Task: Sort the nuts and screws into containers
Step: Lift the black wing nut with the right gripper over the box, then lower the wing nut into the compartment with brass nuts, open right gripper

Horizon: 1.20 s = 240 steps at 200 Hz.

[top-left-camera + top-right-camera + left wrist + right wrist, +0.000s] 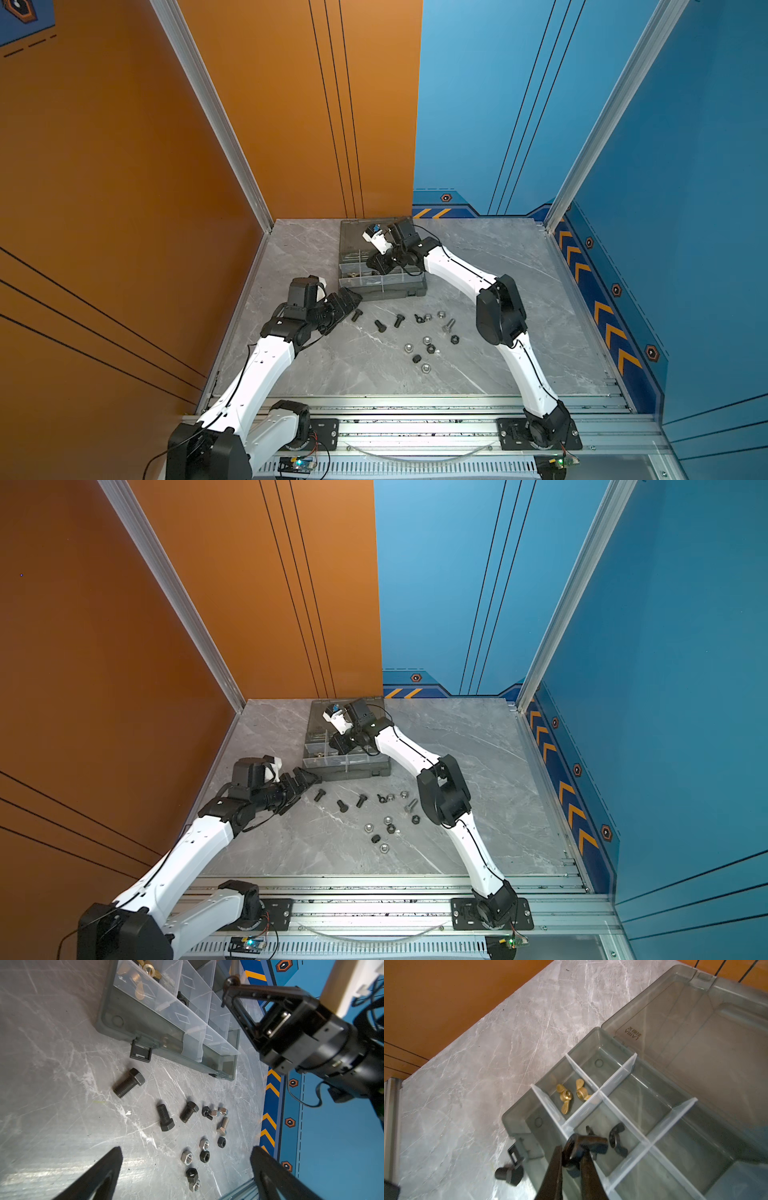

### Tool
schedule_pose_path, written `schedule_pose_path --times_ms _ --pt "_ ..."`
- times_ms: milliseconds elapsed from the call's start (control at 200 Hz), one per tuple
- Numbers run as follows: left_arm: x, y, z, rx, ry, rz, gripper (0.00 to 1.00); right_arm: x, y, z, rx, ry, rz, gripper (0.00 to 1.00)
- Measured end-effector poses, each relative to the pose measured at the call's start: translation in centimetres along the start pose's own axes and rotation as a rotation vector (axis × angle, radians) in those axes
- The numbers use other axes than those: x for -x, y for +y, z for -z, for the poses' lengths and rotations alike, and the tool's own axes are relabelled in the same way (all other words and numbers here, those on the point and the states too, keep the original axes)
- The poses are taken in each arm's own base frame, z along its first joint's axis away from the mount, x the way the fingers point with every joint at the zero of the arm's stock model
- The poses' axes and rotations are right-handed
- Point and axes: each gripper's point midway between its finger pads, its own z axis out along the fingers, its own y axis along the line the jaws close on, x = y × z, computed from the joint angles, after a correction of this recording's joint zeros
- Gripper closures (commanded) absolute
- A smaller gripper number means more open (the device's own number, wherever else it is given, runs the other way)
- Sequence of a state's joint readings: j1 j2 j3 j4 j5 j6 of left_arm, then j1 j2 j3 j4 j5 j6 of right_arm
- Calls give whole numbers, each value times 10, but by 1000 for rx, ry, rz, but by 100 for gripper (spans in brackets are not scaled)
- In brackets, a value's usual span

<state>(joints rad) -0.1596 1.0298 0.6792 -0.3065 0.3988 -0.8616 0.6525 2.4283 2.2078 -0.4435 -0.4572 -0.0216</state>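
My right gripper should move down a little into the case's section (370,272) (604,1132) below it and let go of the black wing nut there, because matching black wing nuts are already inside.
My right gripper (572,1151) is shut on a black wing nut (591,1144). It hangs over a compartment of the open dark grey case (382,291) where another black wing nut (616,1139) lies. Two brass wing nuts (564,1097) sit in the adjoining compartment. My left gripper (355,301) stands open and empty by the case's front left corner, close to a black bolt (128,1082). Two more black bolts (165,1118) and a silver bolt (222,1126) lie on the table. Beside them are loose black and silver hex nuts (204,1156) and a black wing nut (206,1112).
The smoky lid (695,1032) lies flat behind the case, towards the back wall. A black latch (140,1053) sticks out from the case's front. An orange wall stands on the left, a blue wall on the right, and a metal rail (415,415) runs along the table's front edge.
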Motion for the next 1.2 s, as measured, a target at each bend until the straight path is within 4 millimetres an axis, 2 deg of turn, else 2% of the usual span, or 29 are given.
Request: schedule_pose_path --times_ms 155,320,400,546,706,796,966,1201 --pt "0 1 0 0 1 3 2 -5 -14 -17 -7 7 -23 100" --pt "1 1 1 0 -1 5 2 -16 -26 -24 -22 25 -55 100" --pt "2 1 1 1 -4 7 2 -19 -30 -25 -30 33 -63 95" --pt "2 1 1 -1 -3 7 2 -20 -33 -24 -37 33 -67 81" --pt "2 1 1 -1 -2 7 2 -20 -36 -23 -46 34 -68 80" --pt "2 1 1 -1 -3 8 2 -20 -38 -23 -48 33 -71 73" --pt "3 2 1 1 -7 11 2 -20 -42 -21 -52 32 -77 70" --pt "3 2 1 1 -7 11 2 -29 -42 -18 -45 50 -85 65"
